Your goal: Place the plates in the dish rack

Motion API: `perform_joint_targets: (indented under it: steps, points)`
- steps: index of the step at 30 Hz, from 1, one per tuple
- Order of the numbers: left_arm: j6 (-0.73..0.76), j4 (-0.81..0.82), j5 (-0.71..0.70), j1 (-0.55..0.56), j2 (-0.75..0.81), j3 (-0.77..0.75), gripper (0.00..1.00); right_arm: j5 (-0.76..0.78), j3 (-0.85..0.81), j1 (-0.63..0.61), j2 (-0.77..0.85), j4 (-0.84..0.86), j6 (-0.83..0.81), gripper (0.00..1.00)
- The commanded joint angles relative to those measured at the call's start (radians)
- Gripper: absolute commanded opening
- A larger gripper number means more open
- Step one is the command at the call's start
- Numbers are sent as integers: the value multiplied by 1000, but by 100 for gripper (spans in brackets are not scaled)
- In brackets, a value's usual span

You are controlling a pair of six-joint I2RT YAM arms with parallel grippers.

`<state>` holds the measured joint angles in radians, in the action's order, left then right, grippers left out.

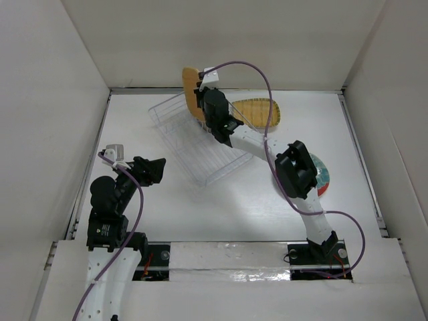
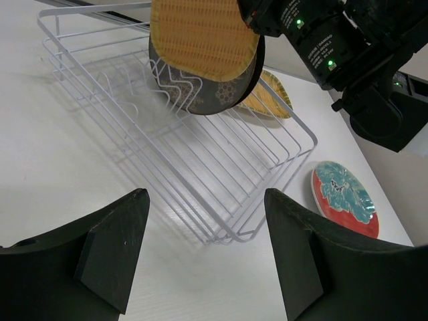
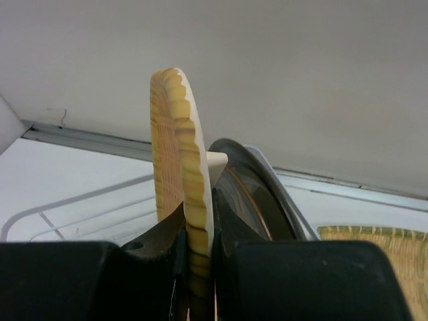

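Note:
I will next raise my right gripper a little, then lower it beside the dark grey plate [image 2: 224,93] and open it, because the orange-yellow plate still hangs above the rack's wires.
My right gripper [image 1: 208,101] [image 3: 198,215] is shut on the edge of an orange-yellow, woven-textured plate [image 1: 190,88] [image 2: 204,33] [image 3: 175,154]. It holds the plate upright over the far end of the white wire dish rack [image 1: 200,144] [image 2: 200,174]. A dark grey plate [image 2: 224,93] [image 3: 257,194] stands in the rack just behind it, with a pale rim showing behind that. The yellow ribbed oblong plate [image 1: 257,112] [image 2: 273,93] [image 3: 384,244] lies on the table beyond the rack. The red-rimmed teal plate [image 1: 323,177] [image 2: 342,197] lies flat to the right, partly under my right arm. My left gripper [image 1: 155,168] [image 2: 206,199] is open and empty, near the rack's near corner.
White walls enclose the table on the left, back and right. The right arm [image 1: 294,170] reaches diagonally across the table's right half, with its purple cable looping above it. The left arm's base [image 1: 107,227] is at the near left.

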<state>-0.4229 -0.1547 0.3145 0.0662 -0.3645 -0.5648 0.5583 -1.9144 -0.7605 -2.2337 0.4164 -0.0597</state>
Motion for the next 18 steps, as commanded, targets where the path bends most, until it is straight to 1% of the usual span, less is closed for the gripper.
perform_joint_targets:
  steps: [1, 8, 12, 18]
  points:
    - [13, 55, 14, 6, -5, 6, 66, 22, -112, -3, 43, 191, -60, 0]
    - [12, 53, 14, 6, -8, 8, 66, 5, -184, 26, -17, 153, -65, 0]
    - [12, 55, 14, 6, -7, 8, 66, -28, -181, 26, -46, 144, -32, 0]
    - [13, 55, 21, 6, -7, 6, 65, -38, -196, 26, -95, 157, -49, 0]
